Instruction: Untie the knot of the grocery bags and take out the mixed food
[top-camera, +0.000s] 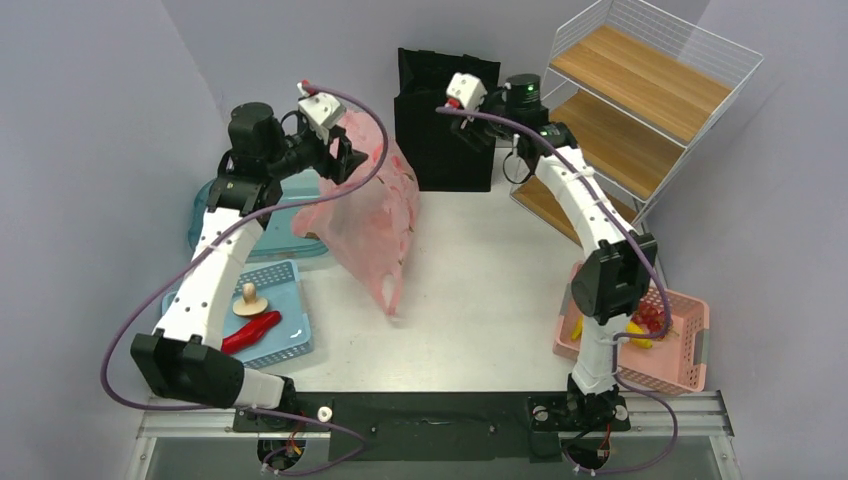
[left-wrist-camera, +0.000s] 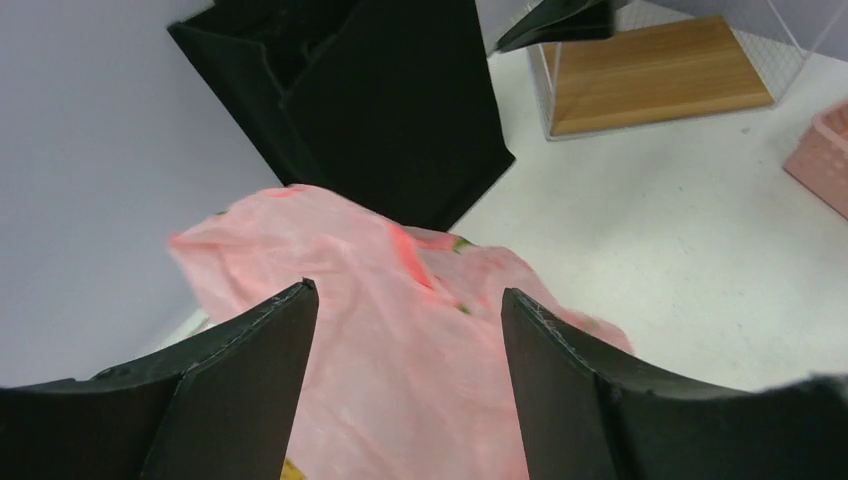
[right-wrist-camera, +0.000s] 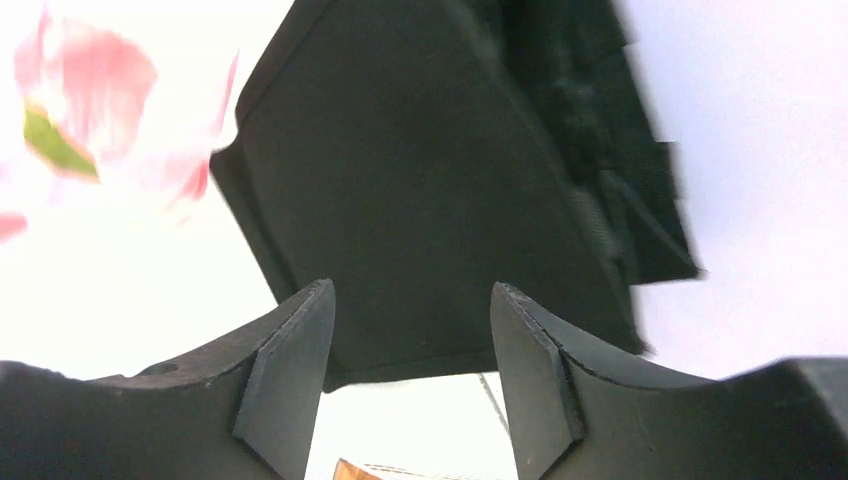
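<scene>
The black tote is beyond the pink bag (top-camera: 372, 215), so my left gripper will move outward and to the right in the top view next, to the black tote's near rim (top-camera: 400, 96).
A pink grocery bag (top-camera: 372, 215) stands crumpled at the table's back left, its top against my left gripper (top-camera: 345, 158). In the left wrist view the left gripper (left-wrist-camera: 405, 290) is open, and the pink bag (left-wrist-camera: 330, 240) lies beyond and below the spread fingers, not pinched. I cannot make out the knot. My right gripper (top-camera: 478, 132) hangs in front of the black tote (top-camera: 445, 120). The right gripper (right-wrist-camera: 410, 285) is open with nothing in it, and a corner of the pink bag (right-wrist-camera: 90, 90) shows at the upper left. Food lies in two baskets.
A blue basket (top-camera: 300, 300) at the near left holds a mushroom (top-camera: 250, 300) and a red chilli (top-camera: 252, 333). A pink basket (top-camera: 692, 340) at the near right holds a banana (top-camera: 640, 338) and red fruit (top-camera: 652, 315). A wire shelf (top-camera: 640, 110) stands back right, a teal tub (top-camera: 210, 215) at the left.
</scene>
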